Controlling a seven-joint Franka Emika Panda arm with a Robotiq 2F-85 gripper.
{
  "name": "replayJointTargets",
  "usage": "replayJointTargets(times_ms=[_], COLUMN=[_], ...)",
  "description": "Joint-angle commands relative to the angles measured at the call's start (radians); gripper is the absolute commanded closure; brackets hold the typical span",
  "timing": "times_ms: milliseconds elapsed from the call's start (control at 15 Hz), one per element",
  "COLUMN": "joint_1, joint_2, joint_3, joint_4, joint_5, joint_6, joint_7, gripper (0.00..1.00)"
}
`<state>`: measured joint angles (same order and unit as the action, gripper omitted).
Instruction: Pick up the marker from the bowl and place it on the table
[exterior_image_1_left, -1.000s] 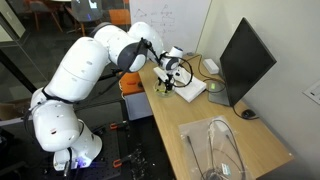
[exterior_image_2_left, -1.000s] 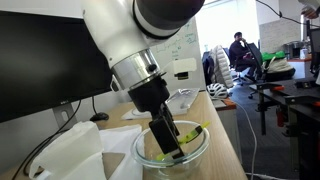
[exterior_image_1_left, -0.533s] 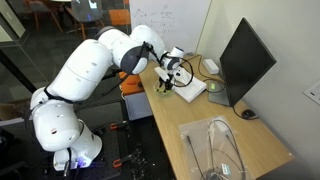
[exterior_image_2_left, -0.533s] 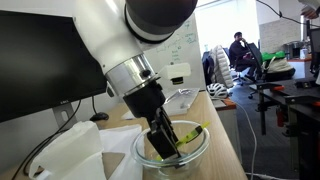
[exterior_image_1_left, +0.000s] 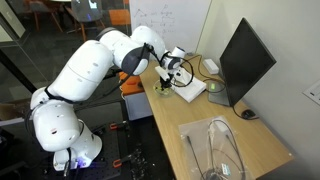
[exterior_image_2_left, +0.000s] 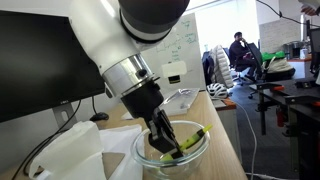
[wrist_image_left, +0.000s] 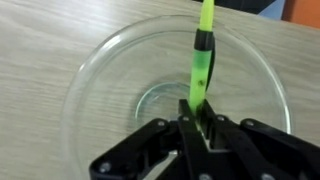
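Observation:
I should rise out of the bowl (exterior_image_2_left: 203, 148), cross the bowl's rim and lower to release the marker on the bare, clear wooden tabletop beside it.
In the wrist view a thin yellow-green marker (wrist_image_left: 203, 60) lies in a clear round bowl (wrist_image_left: 72, 100), running from the middle up over the far rim. My gripper (wrist_image_left: 200, 118) reaches down into the bowl, its black fingers shut on the marker's near end. In an exterior view the gripper (exterior_image_2_left: 168, 143) stands inside the bowl (exterior_image_2_left: 203, 148), and the marker (exterior_image_2_left: 193, 139) sticks out to the right towards the rim. The bowl rests on the light wooden table (wrist_image_left: 40, 40). In an exterior view the gripper (exterior_image_1_left: 165, 86) is at the table's (exterior_image_1_left: 200, 125) far left edge.
A black monitor (exterior_image_1_left: 245, 65) stands on the table's right side, with white paper (exterior_image_1_left: 190, 90) next to the bowl. A clear plastic bag with cables (exterior_image_1_left: 215, 150) lies near the front. White paper (exterior_image_2_left: 70, 155) lies left of the bowl.
The jaws went from wide open around the marker to shut on it. The arm leaned slightly over the bowl; the bowl stayed put.

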<state>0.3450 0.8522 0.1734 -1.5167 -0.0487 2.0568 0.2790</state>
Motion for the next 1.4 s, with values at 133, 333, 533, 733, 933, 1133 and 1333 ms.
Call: replayJointTargets(times_ms=[133, 333, 533, 733, 933, 1133, 1333], joint_1=[-0.021, -0.016, -0.011, -0.028, -0.087, -0.182, -0.263], joint_2=[-0.042, -0.088, -0.145, -0.204, -0.249, -0.281, -0.298], joint_3=[0.021, 0.012, -0.006, -0.014, -0.007, 0.018, 0.025], joint_4=[-0.007, -0.027, -0.057, -0.125, -0.211, -0.309, -0.400], joint_5=[0.064, 0.016, -0.074, -0.180, -0.203, -0.153, -0.122], joint_6=[-0.062, -0.116, -0.153, -0.086, 0.048, 0.206, 0.340], joint_7=[-0.090, -0.189, -0.289, -0.404, -0.470, -0.608, -0.710], gripper=[0.96, 0.96, 0.96, 0.96, 0.96, 0.96, 0.96])
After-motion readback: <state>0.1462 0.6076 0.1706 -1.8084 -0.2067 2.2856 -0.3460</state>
